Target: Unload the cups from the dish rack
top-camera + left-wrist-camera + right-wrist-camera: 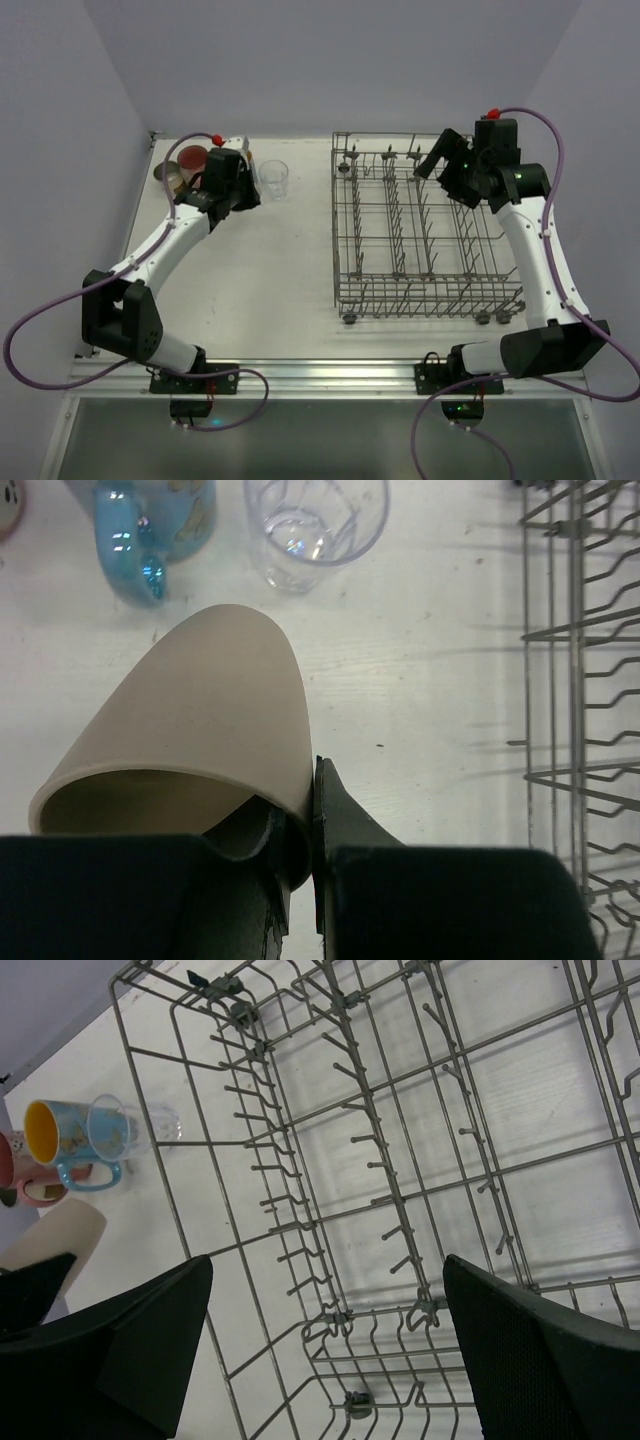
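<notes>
The left gripper will next lower the beige cup (200,720) onto the bare tabletop short of the blue patterned mug and glass tumbler, because that spot is empty.
My left gripper (312,780) is shut on the wall of a plain beige cup (200,720), which lies tilted with its mouth toward the camera, above the table at the far left. Just beyond it stand the blue patterned mug (150,520) and the clear glass tumbler (315,525). The pink mug (30,1175) sits to the left of them. The grey wire dish rack (425,230) fills the right half of the table. My right gripper (325,1300) hangs open over the rack's far right corner (445,170), with only bare tines showing between its fingers.
A tan cup (170,176) stands at the table's far left edge beside the other cups. Pale walls close in the table at the back and on both sides. A metal rail (320,375) with both arm bases runs along the near edge.
</notes>
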### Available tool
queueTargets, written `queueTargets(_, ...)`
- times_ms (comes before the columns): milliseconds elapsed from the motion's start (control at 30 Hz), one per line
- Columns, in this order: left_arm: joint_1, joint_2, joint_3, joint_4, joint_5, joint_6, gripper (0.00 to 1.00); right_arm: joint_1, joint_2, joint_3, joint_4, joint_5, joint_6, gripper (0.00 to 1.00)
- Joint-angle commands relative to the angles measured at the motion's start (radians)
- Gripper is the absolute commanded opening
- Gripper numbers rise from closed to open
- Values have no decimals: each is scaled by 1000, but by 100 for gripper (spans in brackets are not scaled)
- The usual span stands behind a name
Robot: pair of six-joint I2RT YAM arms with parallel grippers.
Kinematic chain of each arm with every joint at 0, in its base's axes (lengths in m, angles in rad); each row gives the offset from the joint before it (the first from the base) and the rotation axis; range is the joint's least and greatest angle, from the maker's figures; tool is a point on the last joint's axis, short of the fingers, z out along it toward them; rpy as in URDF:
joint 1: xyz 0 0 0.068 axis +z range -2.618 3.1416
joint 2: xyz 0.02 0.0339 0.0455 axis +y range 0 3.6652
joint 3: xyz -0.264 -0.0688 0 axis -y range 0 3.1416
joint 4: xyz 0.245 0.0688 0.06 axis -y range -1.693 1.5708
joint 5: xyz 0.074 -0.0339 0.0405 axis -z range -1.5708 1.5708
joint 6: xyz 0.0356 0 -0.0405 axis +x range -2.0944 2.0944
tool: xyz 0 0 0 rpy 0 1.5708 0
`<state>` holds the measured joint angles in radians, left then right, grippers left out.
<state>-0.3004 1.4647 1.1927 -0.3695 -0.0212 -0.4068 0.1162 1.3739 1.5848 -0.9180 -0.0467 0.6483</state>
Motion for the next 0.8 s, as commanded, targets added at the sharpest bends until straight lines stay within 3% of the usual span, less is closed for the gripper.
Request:
queueTargets(0,3,17,4,-19,-115,8,0,0,-21,3,-12,38,-39,99)
queueTargets(767,-32,289,117,-88,-146,16,0,7,-6,-103,1,27,-68,99)
